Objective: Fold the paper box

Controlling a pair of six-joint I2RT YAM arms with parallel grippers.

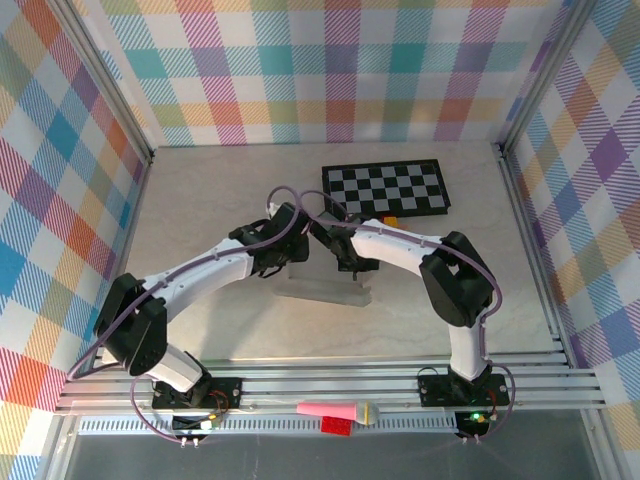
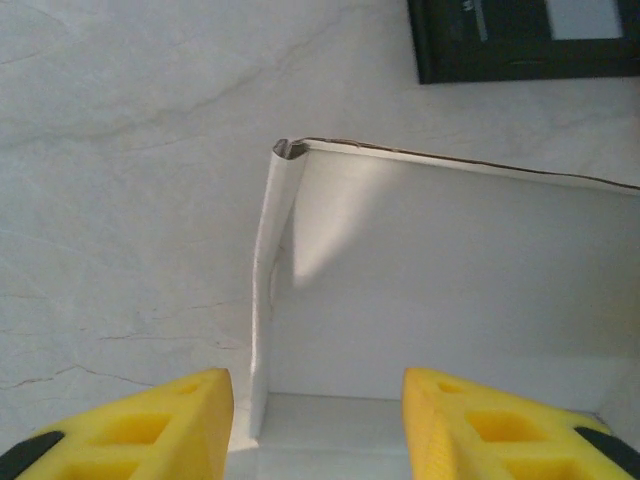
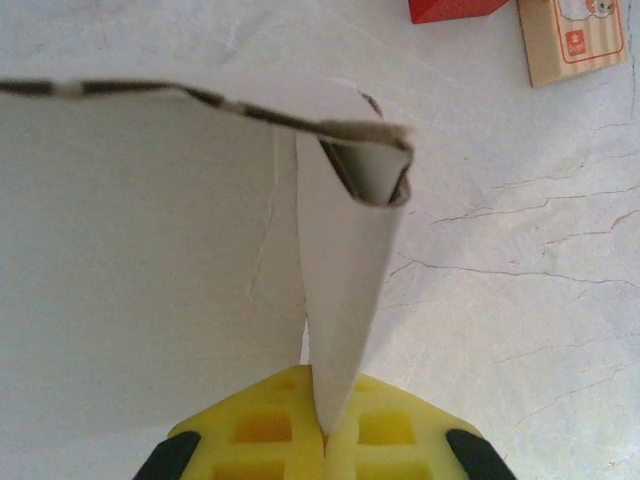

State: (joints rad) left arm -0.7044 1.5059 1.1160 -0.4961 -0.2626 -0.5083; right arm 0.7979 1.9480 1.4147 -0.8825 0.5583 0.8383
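Observation:
The tabletop before the box is clear, so I will next swing my right gripper back toward the box's near side (image 1: 322,291), turn the whole box along and release it.
The paper box (image 1: 325,287) is a white, partly folded cardboard piece lying mid-table between my two arms. My left gripper (image 1: 283,255) hovers at its left end. In the left wrist view this gripper (image 2: 318,430) is open, its yellow fingers (image 2: 170,425) apart, with the box's upright side wall (image 2: 265,280) and inner panel (image 2: 450,270) just ahead between them. My right gripper (image 1: 345,255) is at the box's right end. The right wrist view shows that gripper (image 3: 325,440) shut on a narrow white flap (image 3: 345,280) of the box, next to a curled cardboard edge (image 3: 375,165).
A black-and-white checkerboard mat (image 1: 385,188) lies behind the box, its dark edge (image 2: 520,40) close to the left gripper. A red block (image 3: 450,8) and a wooden block (image 3: 570,40) sit beyond the right gripper. A pink object (image 1: 335,411) rests on the front rail.

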